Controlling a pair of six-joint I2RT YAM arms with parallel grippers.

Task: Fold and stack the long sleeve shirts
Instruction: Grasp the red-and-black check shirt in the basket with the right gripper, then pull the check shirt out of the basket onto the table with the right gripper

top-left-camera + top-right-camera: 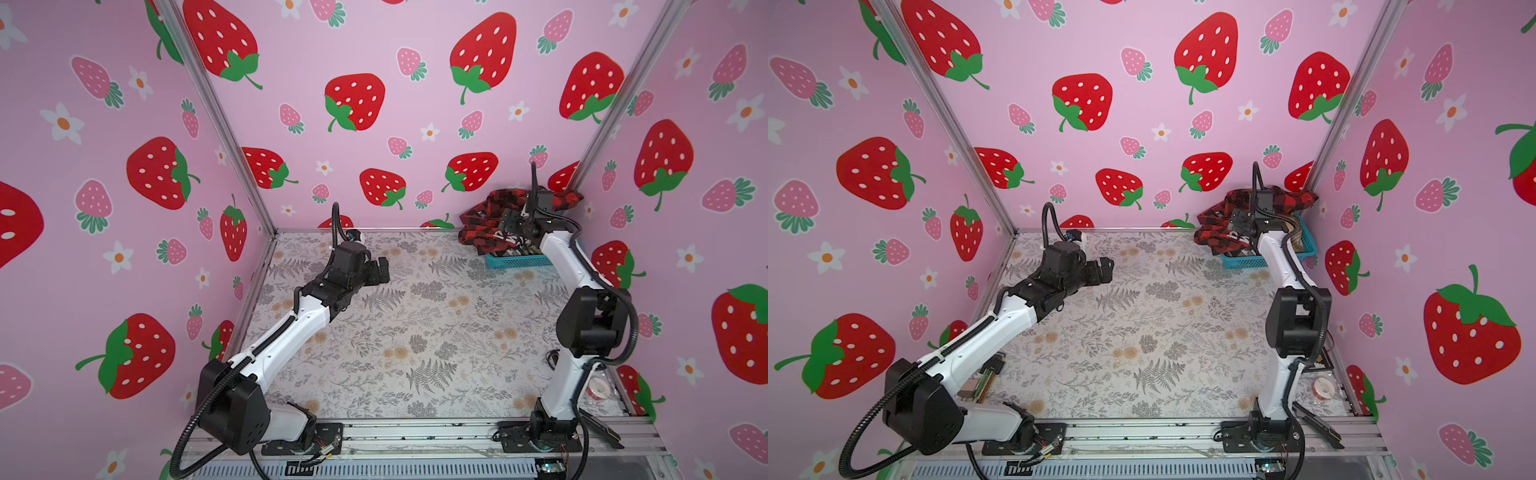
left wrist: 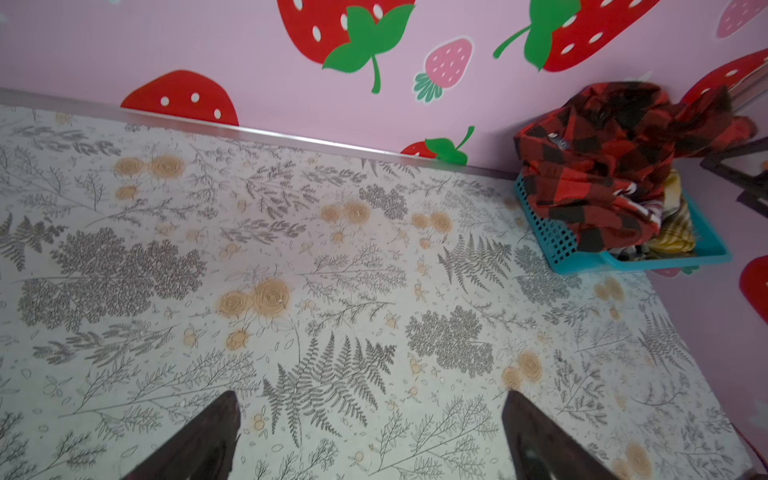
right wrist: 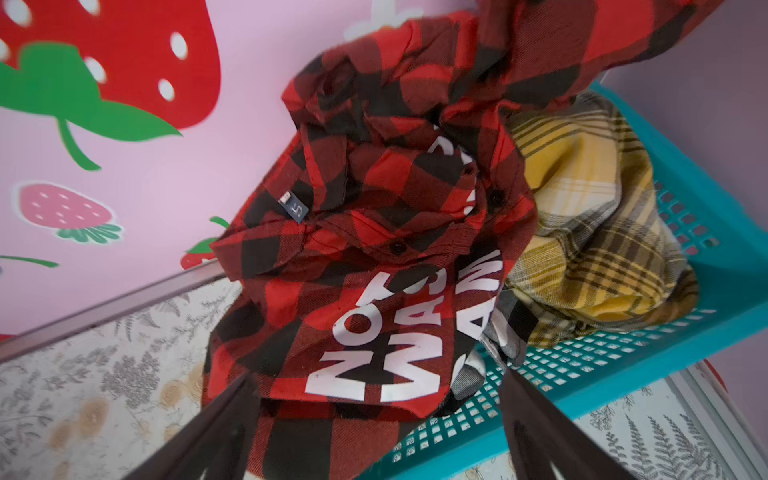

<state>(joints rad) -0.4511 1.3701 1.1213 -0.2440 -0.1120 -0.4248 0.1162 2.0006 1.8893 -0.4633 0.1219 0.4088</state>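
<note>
My right gripper moves down away from the yellow plaid shirt point(image 3: 590, 232) onto the red cloth beside the white letters next, since that fold lies below the open fingers.
A crumpled red-and-black check long sleeve shirt point(image 3: 374, 232) with big white letters spills over the rim of a teal basket point(image 3: 623, 365) in the far right corner; both top views show it point(image 1: 482, 224) point(image 1: 1219, 224). A yellow plaid shirt point(image 3: 590, 232) lies in the basket beside it. My right gripper point(image 3: 376, 376) is open, with its fingers on either side of the red shirt's hanging lower fold. The open left gripper point(image 2: 372, 399) hovers over the bare floral table point(image 2: 291, 291) left of centre point(image 1: 384, 270), holding nothing.
Pink strawberry walls close in the back and both sides. The basket point(image 1: 515, 261) sits tight in the back right corner. A tape roll point(image 1: 598, 388) lies by the right arm's base. A metal rail point(image 1: 415, 432) runs along the front edge.
</note>
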